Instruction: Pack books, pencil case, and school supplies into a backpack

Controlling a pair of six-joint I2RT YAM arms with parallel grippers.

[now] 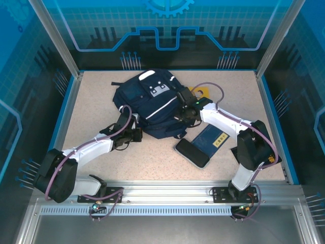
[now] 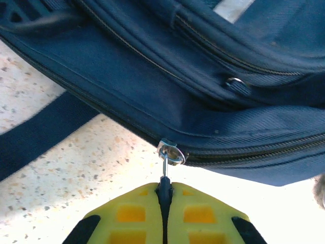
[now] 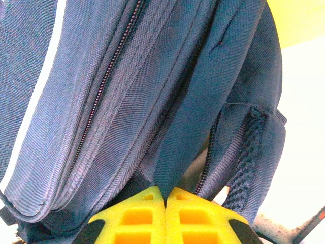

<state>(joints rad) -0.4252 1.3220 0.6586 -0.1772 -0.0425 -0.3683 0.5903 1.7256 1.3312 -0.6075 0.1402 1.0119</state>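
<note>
The bag edge by the dark strap (image 2: 95, 105) is outward of my fingers, so my left gripper should next pull outward along the zipper and release the tab there.
The navy backpack (image 1: 150, 99) lies flat mid-table, white patches toward the far side. At its near-left edge my left gripper (image 1: 137, 135) is shut on the dark zipper pull (image 2: 165, 179), and the metal slider (image 2: 171, 152) sits just beyond the fingertips (image 2: 152, 192). My right gripper (image 1: 183, 116) is at the bag's right side, shut on a fold of backpack fabric (image 3: 175, 152) beside a partly parted zipper (image 3: 205, 168). The dark blue book (image 1: 210, 138) with its yellow label lies right of the bag. A yellow book (image 1: 203, 92) peeks out behind the right arm.
A black flat case (image 1: 192, 152) lies against the blue book's near-left edge. A dark strap (image 2: 35, 137) trails across the speckled tabletop (image 1: 91, 96) left of the bag. Blue walls and metal posts (image 1: 56, 35) ring the table.
</note>
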